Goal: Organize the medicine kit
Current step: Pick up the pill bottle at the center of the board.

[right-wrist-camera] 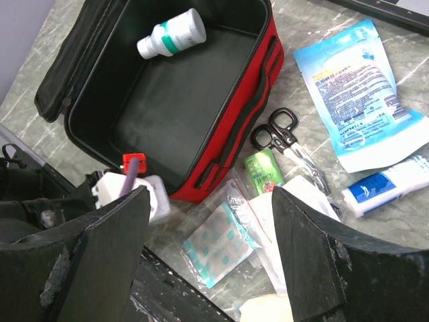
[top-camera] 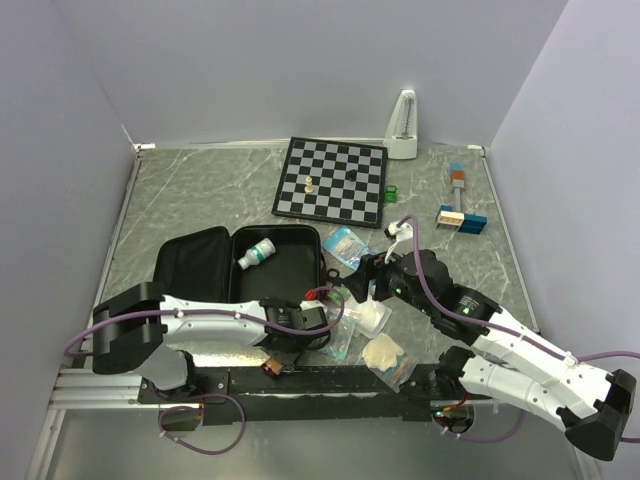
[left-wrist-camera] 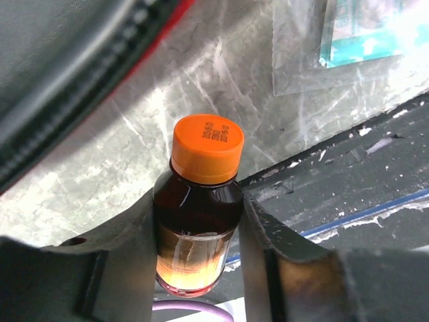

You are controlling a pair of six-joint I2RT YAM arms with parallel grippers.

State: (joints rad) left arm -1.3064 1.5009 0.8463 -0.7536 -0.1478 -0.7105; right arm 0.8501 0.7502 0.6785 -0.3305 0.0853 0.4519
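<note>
The kit's lining beside the white bottle [top-camera: 258,252] is bare. My left gripper should next rise outward over the kit's side and lower to release the brown bottle on that lining.
The medicine kit [top-camera: 205,268] lies open at centre left, red outside with black lining; it also shows in the right wrist view [right-wrist-camera: 181,107]. A white bottle [top-camera: 258,252] lies inside it. My left gripper [left-wrist-camera: 199,201] is shut on a brown bottle with an orange cap [left-wrist-camera: 206,147], at the table's front edge near the kit's near corner [top-camera: 272,366]. My right gripper [right-wrist-camera: 211,241] is open and empty, hovering over a bag of plasters [right-wrist-camera: 224,245] right of the kit. Scissors [right-wrist-camera: 278,134], a green sachet [right-wrist-camera: 263,172], a blue-white packet [right-wrist-camera: 355,94] and a tube [right-wrist-camera: 389,188] lie around it.
A black-and-white chessboard [top-camera: 345,195] with a few pieces lies behind the kit. A white metronome [top-camera: 403,126] stands at the back wall. Coloured blocks [top-camera: 460,218] sit at the right. Gauze packets [top-camera: 383,352] lie near the front edge, by the black rail [top-camera: 330,385].
</note>
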